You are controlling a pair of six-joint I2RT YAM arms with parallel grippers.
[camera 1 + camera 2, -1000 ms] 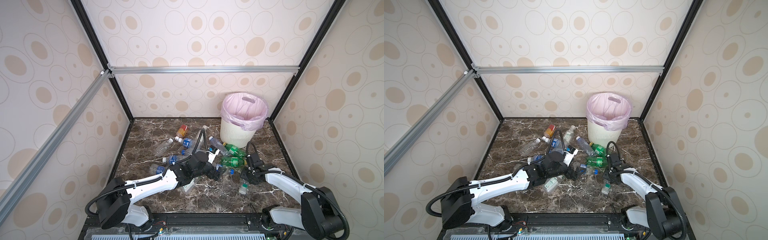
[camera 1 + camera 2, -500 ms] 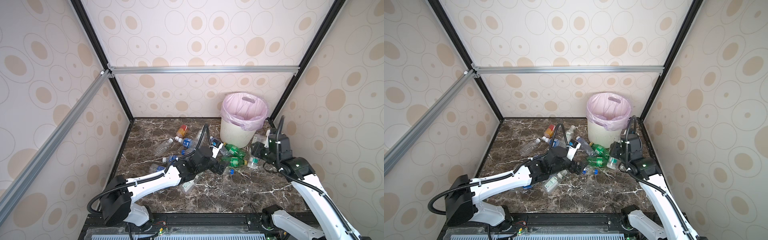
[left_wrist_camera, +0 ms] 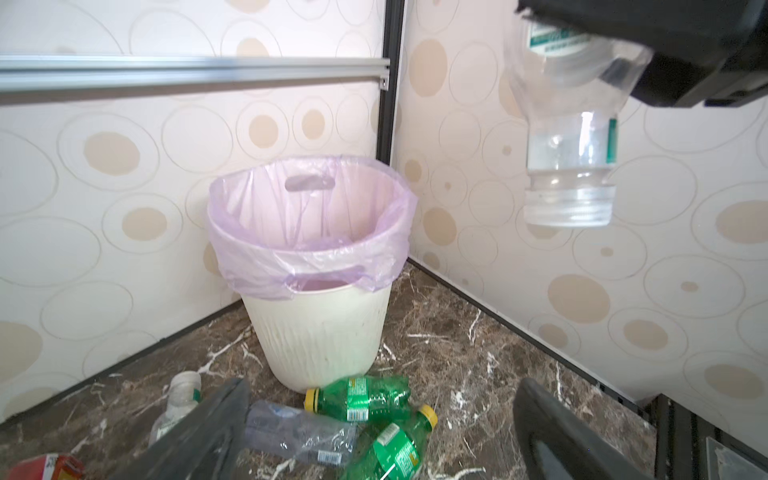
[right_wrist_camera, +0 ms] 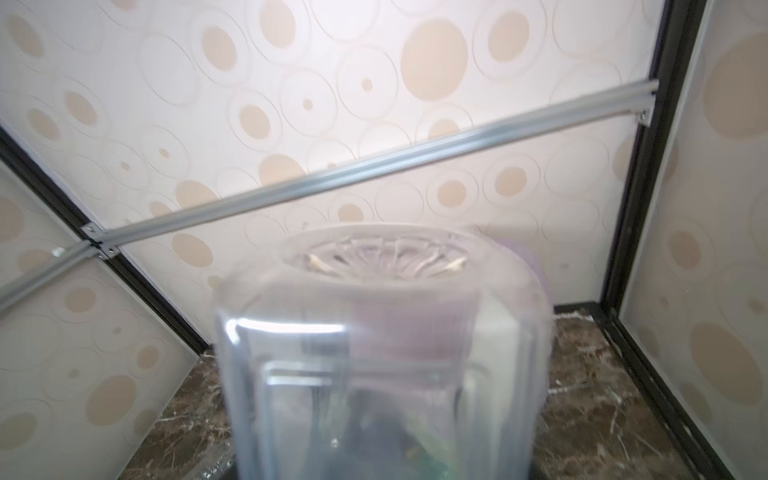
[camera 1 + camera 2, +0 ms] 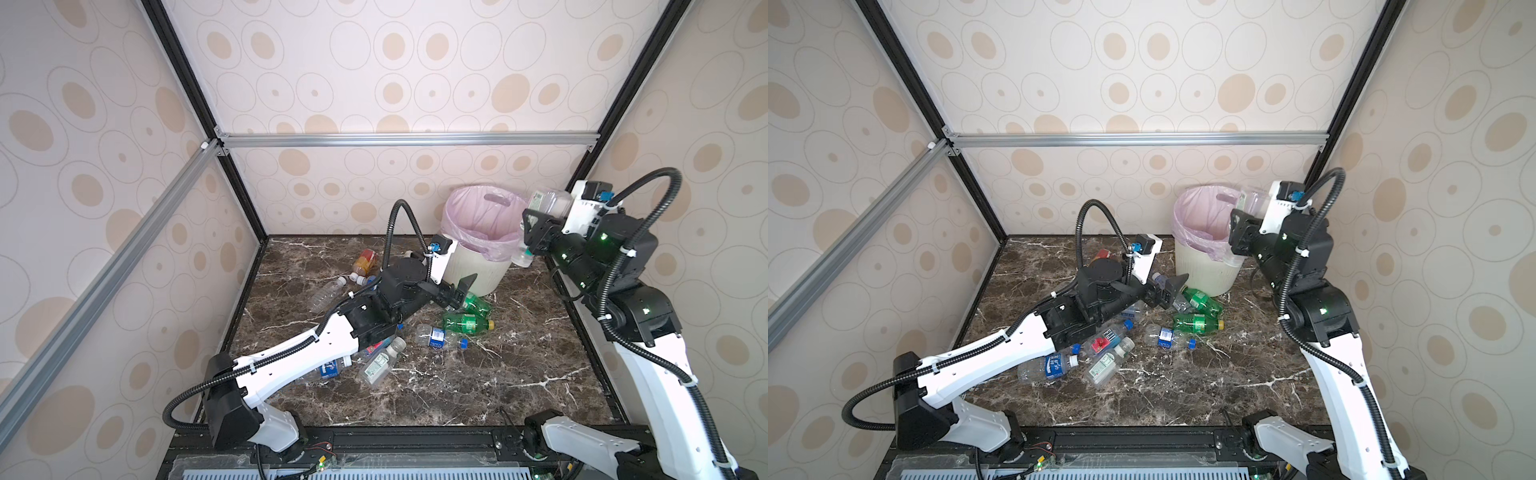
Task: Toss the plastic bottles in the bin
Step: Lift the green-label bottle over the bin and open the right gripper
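Observation:
The bottle lifts next in my right gripper so its hanging cap clears the bin's rim. Then it moves outward for release over the bin's opening (image 5: pixel 482 217), outward of my gripper.
The bin (image 5: pixel 478 270) (image 5: pixel 1204 274) (image 3: pixel 320 332), cream and ribbed with a pink-lilac bag, stands in the back right corner. My right gripper (image 5: pixel 536 232) (image 5: pixel 1241 237) is shut on a clear plastic bottle (image 5: pixel 548 203) (image 5: pixel 1252 201) (image 3: pixel 569 166) (image 4: pixel 382 353), held cap down in the air beside the bin's right rim. My left gripper (image 5: pixel 461 293) (image 5: pixel 1173 291) (image 3: pixel 380 424) is open and empty, raised well above two green bottles (image 5: pixel 467 322) (image 5: pixel 1198 322) (image 3: pixel 361 399) and a crushed clear bottle (image 3: pixel 299 432) at the bin's foot.
More bottles lie on the marble floor: an amber one (image 5: pixel 365 262), a clear one (image 5: pixel 326 293), a blue-labelled one (image 5: pixel 436 336), a white-capped one (image 5: pixel 380 363), others partly under my left arm (image 5: pixel 1054 365). Patterned walls close in on three sides.
My right arm has risen from the floor with the clear bottle to beside the bin's rim. My left gripper has moved forward toward the green bottles, still open.

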